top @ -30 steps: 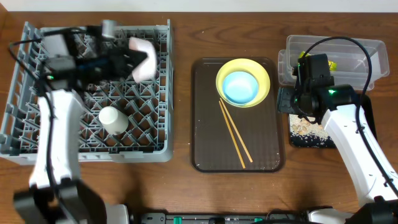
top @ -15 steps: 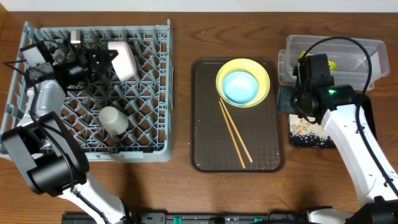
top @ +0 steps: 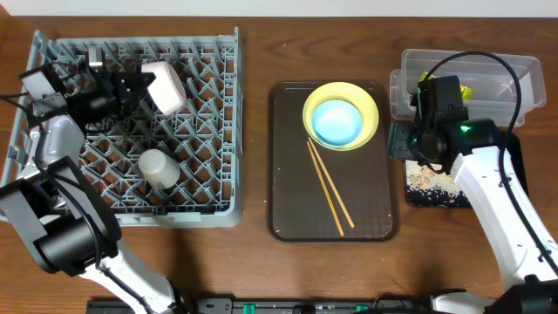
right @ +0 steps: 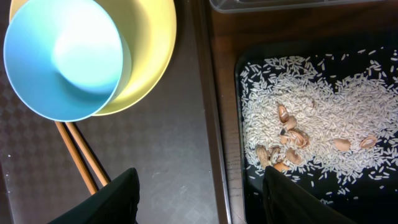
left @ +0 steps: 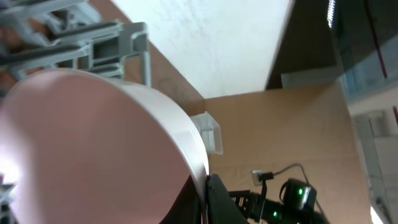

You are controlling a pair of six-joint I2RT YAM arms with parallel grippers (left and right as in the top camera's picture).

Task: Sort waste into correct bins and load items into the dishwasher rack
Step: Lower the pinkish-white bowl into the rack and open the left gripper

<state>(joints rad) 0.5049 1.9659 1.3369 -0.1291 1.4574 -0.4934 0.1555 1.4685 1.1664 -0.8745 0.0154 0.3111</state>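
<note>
The rack's pegs are below my left gripper, so it will next lower the white bowl [top: 166, 85] onto the rack's wires beyond the small cup and let go of the bowl's rim.
My left gripper [top: 138, 89] is shut on the rim of the white bowl [top: 166, 85] and holds it tilted over the back of the grey-blue dishwasher rack [top: 174, 215]. In the left wrist view the bowl [left: 93, 143] fills the left side, its rim pinched between the fingers [left: 221, 199]. A small white cup [top: 159, 168] sits in the rack. The light blue bowl [top: 338, 122] sits in the yellow plate [top: 366, 98], with the chopsticks [top: 330, 187] beside them. My right gripper [right: 202, 208] is open and empty above the edge between the brown tray [right: 161, 155] and the black tray [right: 239, 124].
The black tray holds rice and nut-like scraps [right: 323, 106]. The clear tub [top: 514, 70] at the back right holds a yellow-green wrapper [top: 465, 91]. The brown serving tray [top: 288, 218] lies in the middle. No crumpled paper shows.
My left gripper has carried the white bowl leftward over the rack and turned it. The right arm has not moved.
</note>
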